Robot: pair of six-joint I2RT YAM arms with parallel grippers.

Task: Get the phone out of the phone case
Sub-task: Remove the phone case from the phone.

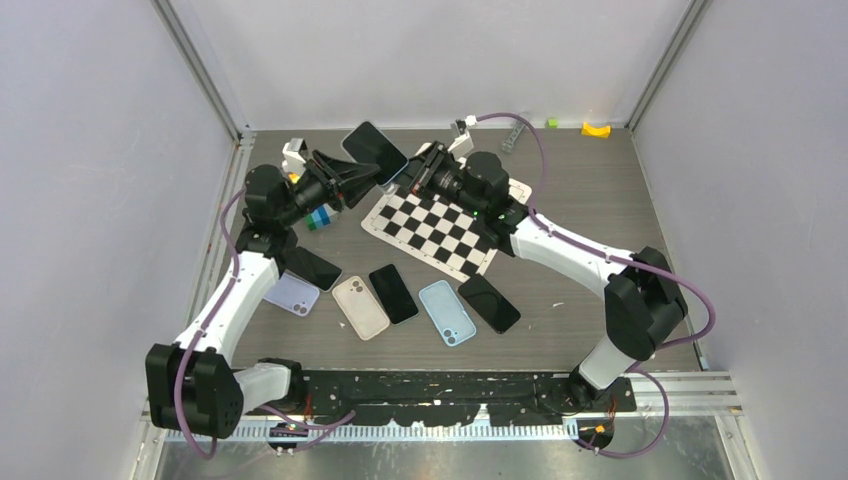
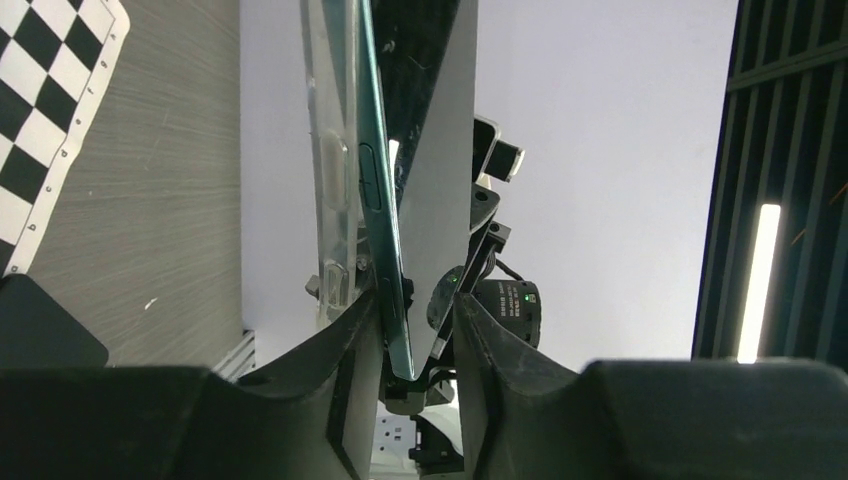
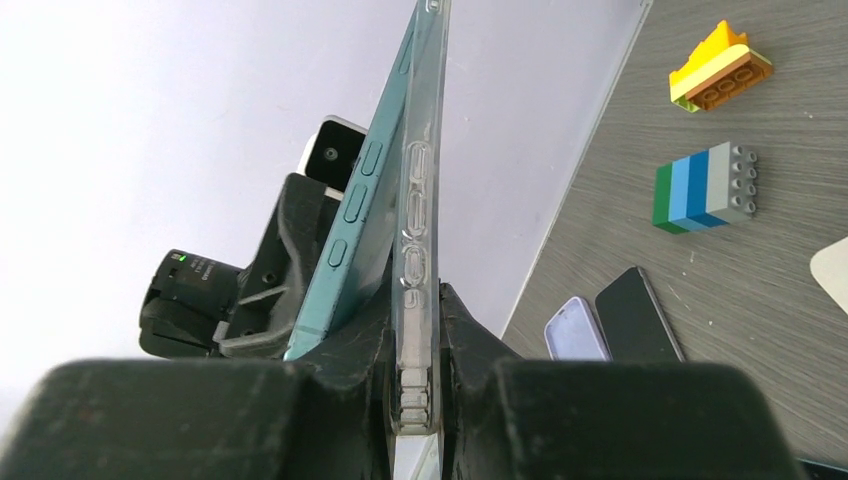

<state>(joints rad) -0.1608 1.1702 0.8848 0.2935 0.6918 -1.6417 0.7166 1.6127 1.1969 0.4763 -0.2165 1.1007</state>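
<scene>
My right gripper will carry the phone case to the bare tabletop beside the checkerboard mat, below it and to its right in the top view, then lower and release it.
A teal phone with a dark screen is in the air over the back of the table, between my two grippers. My left gripper is closing on a lower corner of the phone, and the jaws do not yet pinch its edge. My right gripper is shut on the edge of the clear phone case, which sits tight between its fingers. In the right wrist view the phone has splayed away from the case at the near end. The clear case also shows beside the phone in the left wrist view.
A checkerboard mat lies under the right arm. Several phones and cases lie in a row at the front: a lilac case, a beige case, a light blue case and black phones. A coloured block stack and a yellow block lie on the table.
</scene>
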